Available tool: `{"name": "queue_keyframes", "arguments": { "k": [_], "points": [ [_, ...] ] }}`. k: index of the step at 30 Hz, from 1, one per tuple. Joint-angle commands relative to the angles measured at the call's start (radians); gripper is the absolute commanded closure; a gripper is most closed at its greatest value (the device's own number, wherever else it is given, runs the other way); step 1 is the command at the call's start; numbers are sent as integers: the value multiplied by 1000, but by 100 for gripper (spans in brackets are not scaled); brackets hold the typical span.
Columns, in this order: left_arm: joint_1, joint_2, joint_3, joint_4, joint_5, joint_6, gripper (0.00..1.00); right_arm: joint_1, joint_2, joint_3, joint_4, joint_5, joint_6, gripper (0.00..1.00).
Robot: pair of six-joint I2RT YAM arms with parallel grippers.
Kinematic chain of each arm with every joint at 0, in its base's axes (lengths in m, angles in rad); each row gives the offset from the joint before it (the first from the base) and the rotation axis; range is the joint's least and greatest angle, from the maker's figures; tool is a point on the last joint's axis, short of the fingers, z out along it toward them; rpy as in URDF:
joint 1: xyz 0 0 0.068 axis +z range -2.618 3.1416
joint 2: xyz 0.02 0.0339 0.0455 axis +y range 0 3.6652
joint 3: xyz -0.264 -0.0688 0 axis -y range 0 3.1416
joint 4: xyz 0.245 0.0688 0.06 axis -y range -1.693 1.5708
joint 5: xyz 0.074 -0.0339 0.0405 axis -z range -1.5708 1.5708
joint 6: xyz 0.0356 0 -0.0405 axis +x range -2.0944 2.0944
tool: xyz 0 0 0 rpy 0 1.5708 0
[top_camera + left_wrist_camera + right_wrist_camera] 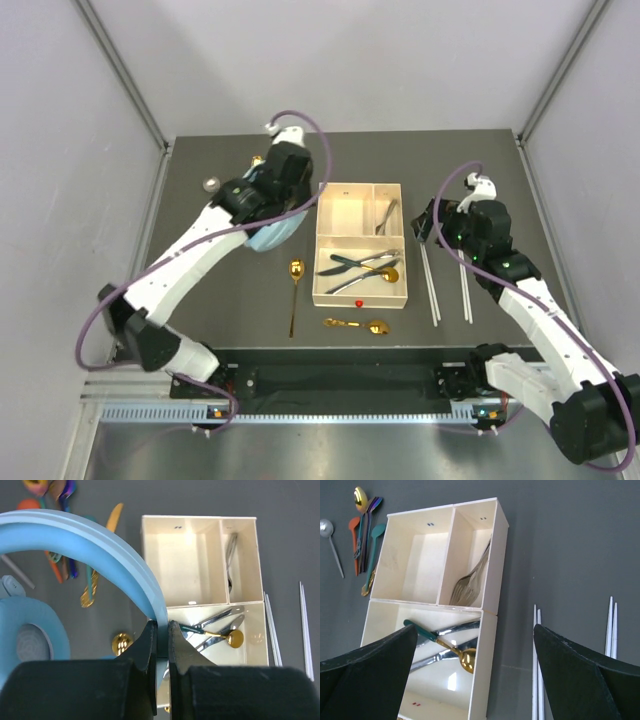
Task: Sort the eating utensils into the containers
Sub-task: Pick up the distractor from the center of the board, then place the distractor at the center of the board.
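Observation:
The headphones (100,550) need to go across to the right in the top view with my left gripper. It then needs to lower them and let go on clear tabletop past the tray's fork section (285,537).
My left gripper (162,640) is shut on the band of the light-blue headphones (100,550), left of the cream tray (318,240). The tray's large section holds dark-and-silver knives and a teal-handled gold spoon (365,265). A fork (470,582) lies in the small right section. Two gold spoons (295,285) (360,324) lie on the table near the tray. Coloured spoons (60,530) and a gold knife (114,517) lie in a loose pile far left. My right gripper (475,630) hangs open just right of the tray, over the near pair of pale chopsticks (430,285).
A second pair of chopsticks (465,290) lies further right on the dark tabletop. A silver spoon (211,184) sits near the back left edge. Grey walls close in the table on three sides.

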Motion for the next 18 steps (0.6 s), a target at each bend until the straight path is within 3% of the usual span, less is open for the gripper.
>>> {"name": "queue_keyframes", "arguments": {
  "k": [1, 5, 12, 14, 18],
  "points": [
    [-90, 192, 189, 102, -23, 149, 100, 14, 5, 13, 3, 104, 67, 0],
    [-182, 381, 448, 104, -97, 267, 100, 12, -39, 28, -66, 213, 87, 0],
    [-186, 626, 847, 119, -65, 326, 100, -15, -168, 27, -126, 372, 163, 0],
    [-186, 688, 912, 177, 11, 362, 100, -21, -207, 18, -127, 377, 194, 0],
    [-186, 718, 883, 298, 108, 358, 100, -24, -241, -1, -144, 378, 197, 0]
  ]
}}
